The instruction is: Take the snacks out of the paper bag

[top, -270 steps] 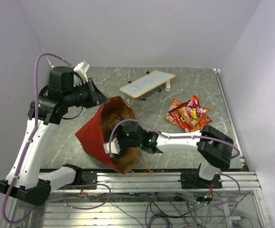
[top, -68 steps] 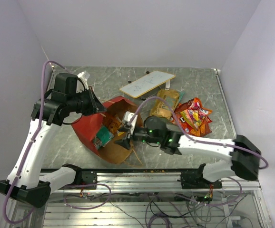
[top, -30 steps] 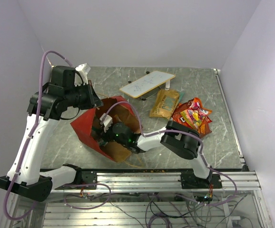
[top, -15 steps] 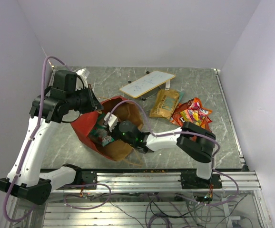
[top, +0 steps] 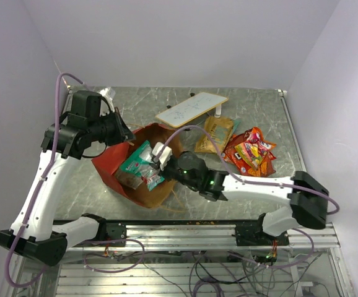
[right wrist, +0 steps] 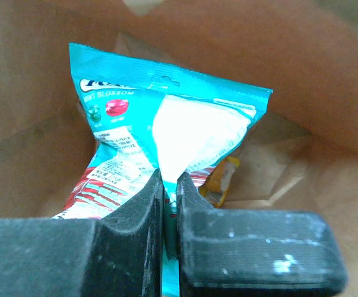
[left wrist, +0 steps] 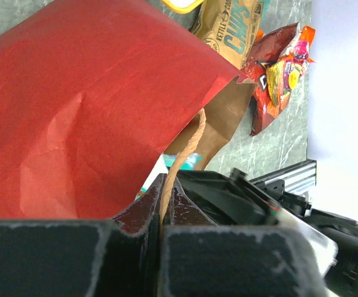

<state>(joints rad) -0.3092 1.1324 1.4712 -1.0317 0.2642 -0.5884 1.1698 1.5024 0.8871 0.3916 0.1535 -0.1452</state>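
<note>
Other snacks lie by the pile at the chip pack's edge, so my right gripper will move away from the paper bag's opening, toward the right in the top view, to release over that edge.
The red paper bag (top: 108, 164) lies on its side at the left of the table, brown mouth facing the arms. My left gripper (top: 124, 133) is shut on its thin string handle (left wrist: 182, 151) and holds the upper edge up; in the left wrist view the left gripper (left wrist: 165, 185) pinches the string under the red wall (left wrist: 74, 111). My right gripper (top: 156, 166) is at the mouth, shut on a teal candy packet (top: 139, 167). In the right wrist view the right gripper (right wrist: 170, 185) clamps the packet's (right wrist: 166, 117) middle. A yellow packet (right wrist: 222, 179) lies behind it on the brown inside (right wrist: 303, 93).
A gold-brown chip pack (top: 215, 133) and a pile of red-orange packs (top: 250, 151) lie on the table right of the bag. A flat white tan-edged board (top: 191, 109) rests at the back. The metal rail (top: 191, 232) runs along the near edge.
My right gripper has closed on the teal packet and drawn it up and right, out to the bag's mouth. The left gripper still holds the handle.
</note>
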